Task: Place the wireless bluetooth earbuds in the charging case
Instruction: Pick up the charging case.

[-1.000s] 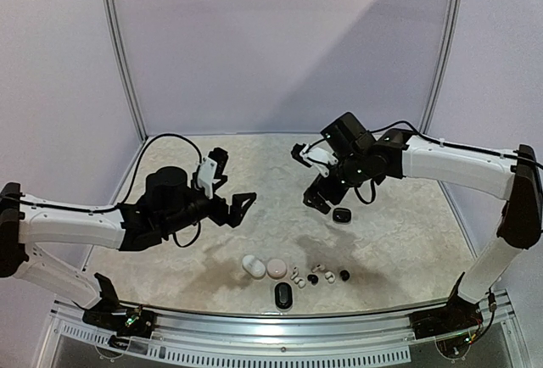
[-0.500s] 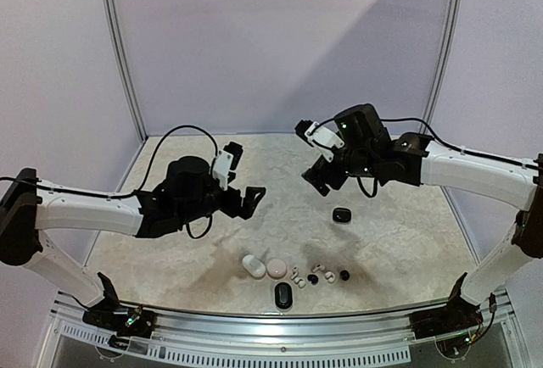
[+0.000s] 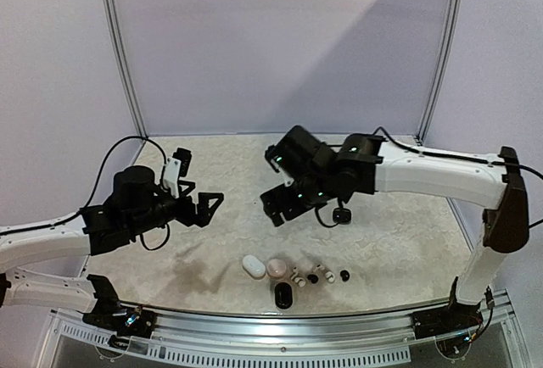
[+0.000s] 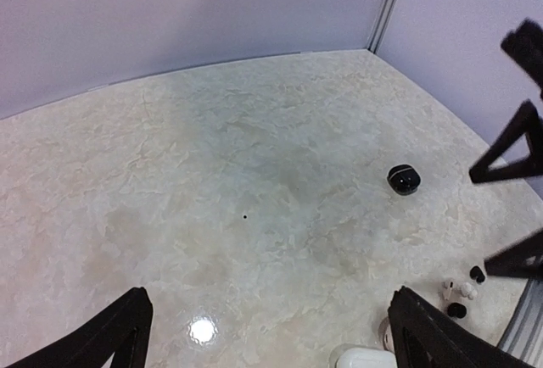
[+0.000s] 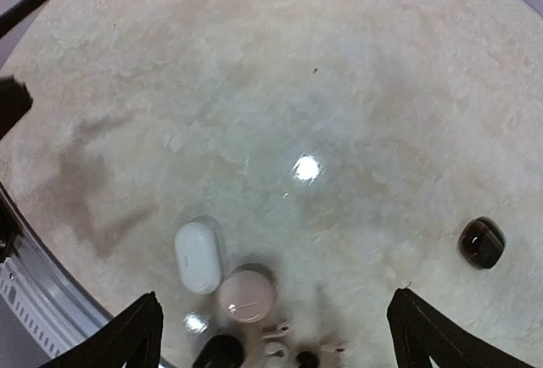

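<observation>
My right gripper needs to go toward the front bar and down, past the pink case (image 3: 277, 268) and onto the black oval case.
Several tiny white and black earbuds (image 3: 318, 275) lie in a cluster near the table's front edge, right of a white case (image 3: 253, 266), a pink round case (image 3: 277, 268) and a black case (image 3: 283, 295). The right wrist view looks down on the earbuds (image 5: 277, 331), the white case (image 5: 199, 256) and the pink case (image 5: 246, 292). Another small black case (image 3: 341, 214) lies further back, partly behind the right arm. My right gripper (image 3: 270, 188) hangs open and empty above the table's middle. My left gripper (image 3: 198, 181) is open and empty, left of the cluster and above it.
The left wrist view shows the far black case (image 4: 403, 179), the white case's edge (image 4: 365, 358) and earbuds (image 4: 458, 292) at the lower right. Booth walls and metal posts (image 3: 119, 54) enclose the table. A metal rail (image 3: 280, 321) runs along the front edge.
The right arm has swung left and forward from the back right to over the table's middle. The left arm has drawn back to the left. Both grippers stay open and empty.
</observation>
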`<state>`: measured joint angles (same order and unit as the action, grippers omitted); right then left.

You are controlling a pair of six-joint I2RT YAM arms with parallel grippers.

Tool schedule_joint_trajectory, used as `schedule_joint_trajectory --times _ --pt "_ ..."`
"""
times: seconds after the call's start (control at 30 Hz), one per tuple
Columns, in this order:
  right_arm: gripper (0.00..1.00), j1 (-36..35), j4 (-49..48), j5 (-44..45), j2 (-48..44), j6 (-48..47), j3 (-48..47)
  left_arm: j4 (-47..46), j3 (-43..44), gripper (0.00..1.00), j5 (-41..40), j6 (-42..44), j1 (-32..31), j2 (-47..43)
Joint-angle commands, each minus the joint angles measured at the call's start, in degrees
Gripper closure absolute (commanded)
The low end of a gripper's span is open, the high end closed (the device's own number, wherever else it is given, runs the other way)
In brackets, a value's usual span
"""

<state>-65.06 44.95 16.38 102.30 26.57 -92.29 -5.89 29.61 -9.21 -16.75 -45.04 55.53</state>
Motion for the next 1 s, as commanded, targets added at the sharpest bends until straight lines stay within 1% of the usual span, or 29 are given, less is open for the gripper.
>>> schedule_joint_trajectory --times 0.0,0.13,0.2,0.3,0.37,0.43,0.5,0.53,0.67,0.73,0.83,0.97 --pt "0.06 -7.80 18.12 0.38 8.50 19.75 -8.07 9.56 -2.16 0.01 5.29 -1.59 3.25 -4.19" --pt "0.06 -10.68 19.57 -6.02 12.98 31.62 -7.02 9.24 -6.13 0.01 7.41 -0.83 4.32 -8.53" --pt "0.05 -11.67 20.06 -7.72 14.70 35.89 -7.82 8.66 -8.08 0.01 7.94 0.45 4.34 -11.27" --pt "0.02 -12.52 19.05 -9.68 17.22 38.80 -8.35 8.29 -9.91 0.02 7.53 1.65 4.41 -14.84" --pt "0.01 -12.52 17.87 -10.09 18.51 39.46 -7.91 7.00 -10.40 0.02 8.49 3.13 4.72 -15.11" --pt "0.02 -12.51 16.53 -9.69 19.26 39.93 -7.15 2.82 -11.54 0.02 8.77 3.95 4.80 -14.42" --pt "0.04 -12.48 14.82 -9.88 19.95 39.60 -6.60 -0.08 -12.55 0.02 8.77 3.82 4.82 -13.01" --pt "0.06 -12.56 13.41 -10.71 20.37 39.55 -5.80 -0.92 -12.70 0.02 10.12 3.61 4.85 -12.39" --pt "0.18 -13.16 8.11 -12.81 21.33 40.59 -3.10 -0.98 -13.04 0.02 11.24 3.43 4.83 -13.28" --pt "0.21 -13.48 8.93 -12.59 21.77 41.18 -3.83 -1.23 -13.08 0.01 11.15 3.78 4.91 -13.36" --pt "0.23 -14.52 13.98 -10.34 22.59 43.13 -6.37 -1.93 -13.24 0.02 11.06 3.46 5.04 -12.59" --pt "0.26 -15.17 15.65 -10.11 22.31 45.62 -5.29 -2.80 -13.49 0.02 11.93 2.94 5.05 -12.24"
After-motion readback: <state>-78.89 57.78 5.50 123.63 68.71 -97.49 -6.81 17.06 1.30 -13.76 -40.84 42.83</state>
